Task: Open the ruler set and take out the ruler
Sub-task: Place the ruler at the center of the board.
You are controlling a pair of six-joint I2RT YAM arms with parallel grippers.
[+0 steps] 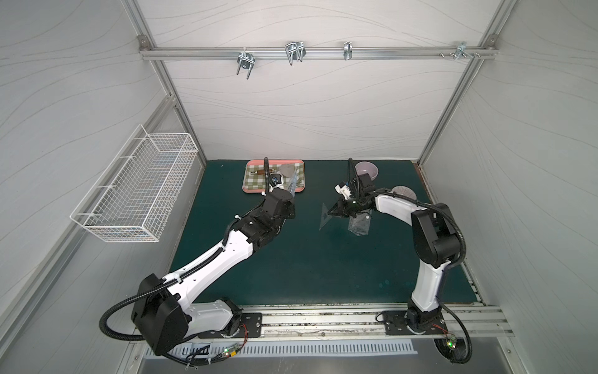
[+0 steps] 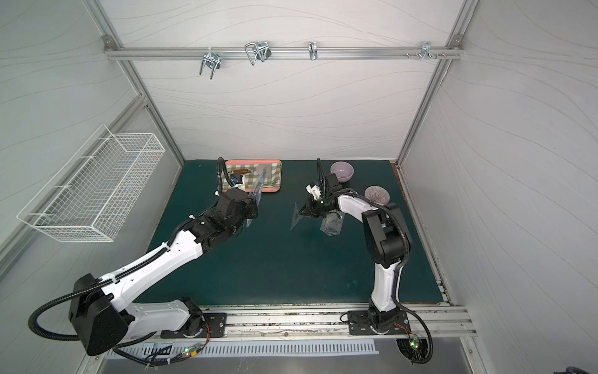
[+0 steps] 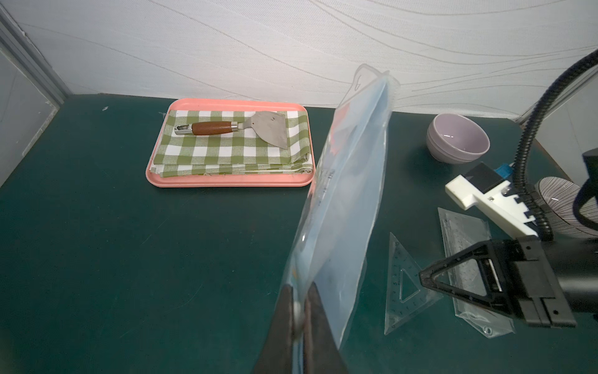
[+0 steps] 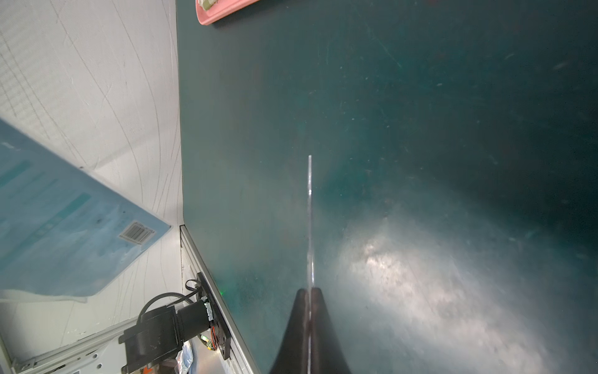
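I will next lower the clear triangle ruler with my right gripper onto bare green mat (image 1: 324, 220) (image 4: 327, 230) and let it go, because that spot is just below and clear of the other ruler pieces.
The ruler set's clear bluish pouch (image 3: 349, 194) stands upright above the green mat, and my left gripper (image 3: 299, 293) is shut on its lower edge. In both top views the pouch (image 1: 293, 184) (image 2: 259, 185) rises in front of the pink tray. My right gripper (image 1: 330, 212) is shut on a clear triangle ruler (image 1: 324, 217), held just above the mat. In the right wrist view this ruler (image 4: 309, 210) shows edge-on between the shut fingers. More clear ruler pieces (image 1: 358, 225) (image 3: 466, 233) lie on the mat under the right wrist.
A pink tray (image 1: 252, 192) at the back left holds a green checked cloth and a wooden-handled scraper (image 3: 226, 128). A purple bowl (image 1: 366, 170) and a striped bowl (image 1: 404, 191) stand at the back right. A white wire basket (image 1: 136, 191) hangs on the left wall.
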